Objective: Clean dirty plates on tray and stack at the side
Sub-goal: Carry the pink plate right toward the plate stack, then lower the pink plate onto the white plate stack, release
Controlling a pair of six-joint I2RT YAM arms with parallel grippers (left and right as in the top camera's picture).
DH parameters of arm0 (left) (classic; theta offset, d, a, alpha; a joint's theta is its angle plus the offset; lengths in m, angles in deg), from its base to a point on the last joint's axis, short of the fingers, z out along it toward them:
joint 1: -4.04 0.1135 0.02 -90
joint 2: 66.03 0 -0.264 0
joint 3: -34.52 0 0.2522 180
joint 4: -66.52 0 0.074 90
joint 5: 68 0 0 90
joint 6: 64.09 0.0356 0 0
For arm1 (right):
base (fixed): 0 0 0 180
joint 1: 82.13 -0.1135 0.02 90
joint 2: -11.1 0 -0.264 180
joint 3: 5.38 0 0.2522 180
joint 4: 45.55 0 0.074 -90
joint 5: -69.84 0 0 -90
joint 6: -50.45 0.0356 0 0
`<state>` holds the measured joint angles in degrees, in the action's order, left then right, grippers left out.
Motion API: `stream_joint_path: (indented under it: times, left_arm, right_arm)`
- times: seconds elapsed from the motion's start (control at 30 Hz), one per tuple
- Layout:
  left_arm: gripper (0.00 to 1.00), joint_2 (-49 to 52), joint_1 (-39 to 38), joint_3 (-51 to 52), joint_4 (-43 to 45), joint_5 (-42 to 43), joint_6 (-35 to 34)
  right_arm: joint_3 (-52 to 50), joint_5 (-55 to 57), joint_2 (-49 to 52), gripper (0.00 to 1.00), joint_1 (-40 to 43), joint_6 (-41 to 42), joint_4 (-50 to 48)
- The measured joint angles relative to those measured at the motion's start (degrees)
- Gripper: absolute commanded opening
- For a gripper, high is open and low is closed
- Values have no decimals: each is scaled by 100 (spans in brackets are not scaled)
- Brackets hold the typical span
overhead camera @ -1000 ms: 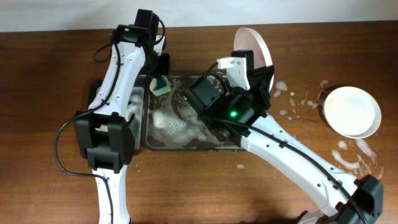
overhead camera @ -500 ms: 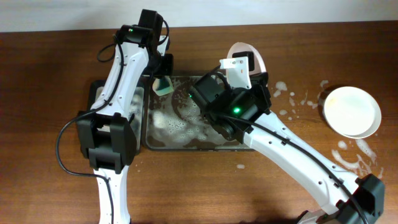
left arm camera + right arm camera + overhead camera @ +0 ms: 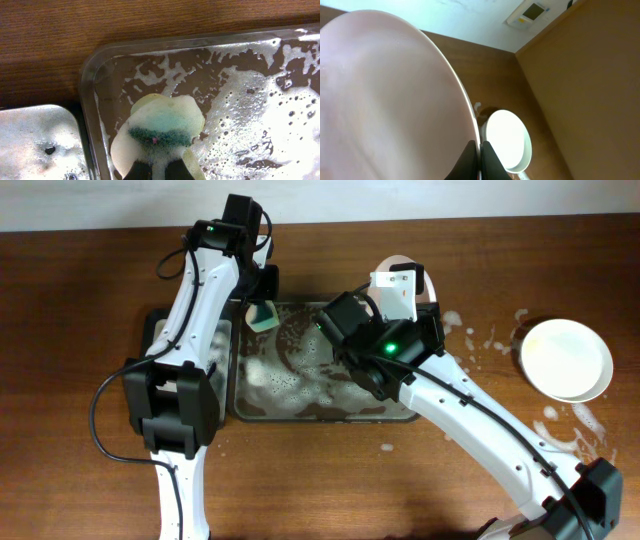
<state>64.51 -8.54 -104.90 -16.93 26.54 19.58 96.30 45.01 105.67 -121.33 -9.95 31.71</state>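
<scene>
I need to tilt the pale plate level with my right gripper and then lower it onto the stack, because the white plates lie flat.
The large soapy tray [image 3: 290, 412] lies mid-table; it also shows in the left wrist view [image 3: 95, 75]. My left gripper [image 3: 262, 308] is shut on a green-and-yellow sponge [image 3: 162, 125] above the tray's far left corner; its fingers [image 3: 159, 171] pinch the sponge. My right gripper [image 3: 412, 288] is shut on the rim of a pale plate [image 3: 392, 262], held on edge above the tray's far right corner. That plate [image 3: 385, 100] fills the right wrist view, with the fingers [image 3: 479, 156] clamped on its rim. A stack of white plates [image 3: 566, 358] sits on the foam-spattered wood at right and also shows in the right wrist view [image 3: 507, 140].
A smaller metal tray [image 3: 158, 330] sits just left of the big tray under my left arm; it also shows in the left wrist view [image 3: 35, 145]. Foam spatters [image 3: 470, 340] dot the wood between the tray and the plate stack.
My right gripper has lowered the plate, and shifted slightly right. My left gripper with the sponge hardly moved.
</scene>
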Motion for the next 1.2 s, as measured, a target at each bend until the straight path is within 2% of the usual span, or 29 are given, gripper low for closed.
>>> stream_joint_path:
  times: [0.1,0.23,0.3,0.37,0.47,0.57,0.67,0.77,0.97,1.03,1.2]
  left_arm:
    - [1,0,0,0,2,0,0]
    - [1,0,0,0,4,0,0]
    - [0,0,0,0,0,0,0]
    - [1,0,0,0,9,0,0]
    - [1,0,0,0,9,0,0]
    - [0,0,0,0,11,0,0]
    - [0,0,0,0,7,0,0]
    - [0,0,0,0,9,0,0]
    - [1,0,0,0,13,0,0]
    - [0,0,0,0,11,0,0]
    - [0,0,0,0,17,0,0]
  right_arm:
    - [0,-175,0,4,7,4,68]
    - [0,-1209,-177,4,236,17,-31]
    - [0,-2793,-455,4,994,-59,-15]
    - [-605,-3991,-494,4,1904,-170,-105]
    - [-796,-4999,-710,4,2376,-238,-417]
    - [-811,-5786,-1722,4,3180,-426,-697]
    - [-813,-6704,-1996,4,4531,-699,-828]
    - [-883,-7733,-2000,4,6367,-861,-1226]
    - [-2728,-8258,-2026,4,8880,-302,-3097]
    - [-3115,-8024,-1816,4,9208,-142,-3545]
    - [-3211,-7632,-538,4,9191,-81,-4172]
